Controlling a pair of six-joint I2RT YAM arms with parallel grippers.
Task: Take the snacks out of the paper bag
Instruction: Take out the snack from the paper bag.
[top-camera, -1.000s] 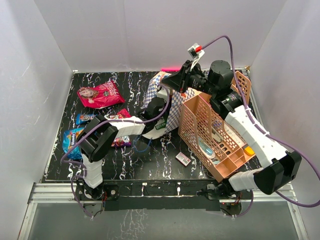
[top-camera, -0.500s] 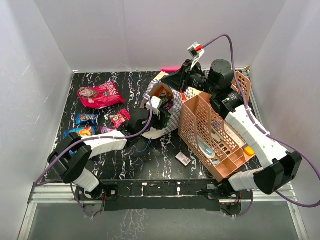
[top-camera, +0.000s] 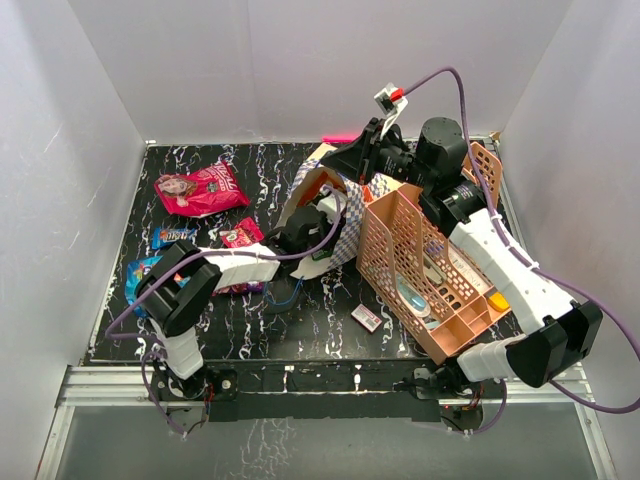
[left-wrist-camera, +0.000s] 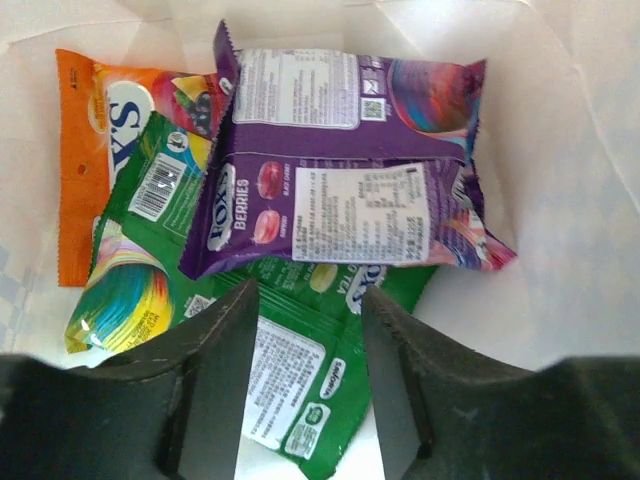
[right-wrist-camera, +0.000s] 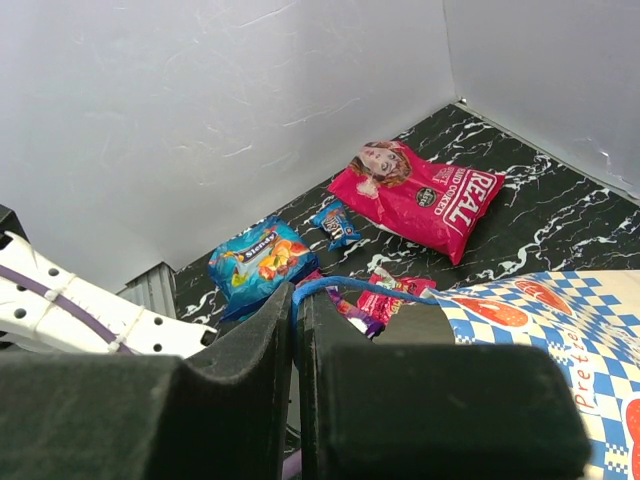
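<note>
The purple packet lies on top. My left gripper should push outward and deeper into the bag next, to the purple packet at its lower edge (left-wrist-camera: 335, 246).
The checkered paper bag (top-camera: 345, 225) lies tilted at the table's middle, and its side shows in the right wrist view (right-wrist-camera: 560, 330). My left gripper (top-camera: 322, 207) reaches into its mouth. It is open (left-wrist-camera: 305, 380) and empty, just above a green packet (left-wrist-camera: 300, 340). A purple packet (left-wrist-camera: 340, 170) lies on top of the green one, with an orange packet (left-wrist-camera: 90, 150) to the left. My right gripper (top-camera: 335, 165) is shut (right-wrist-camera: 296, 300) on the bag's blue cord handle (right-wrist-camera: 350, 290) and holds the mouth up.
On the table's left lie a pink-red bag (top-camera: 200, 188), a blue chip bag (top-camera: 140, 278), a small blue pack (top-camera: 170, 237) and a small red pack (top-camera: 240, 235). A peach rack (top-camera: 420, 270) stands right of the bag. A small white-pink box (top-camera: 366, 317) lies near the front.
My left arm swung out low to the left, then came back, and its gripper now sits in the bag's mouth. My right gripper has kept hold of the handle.
</note>
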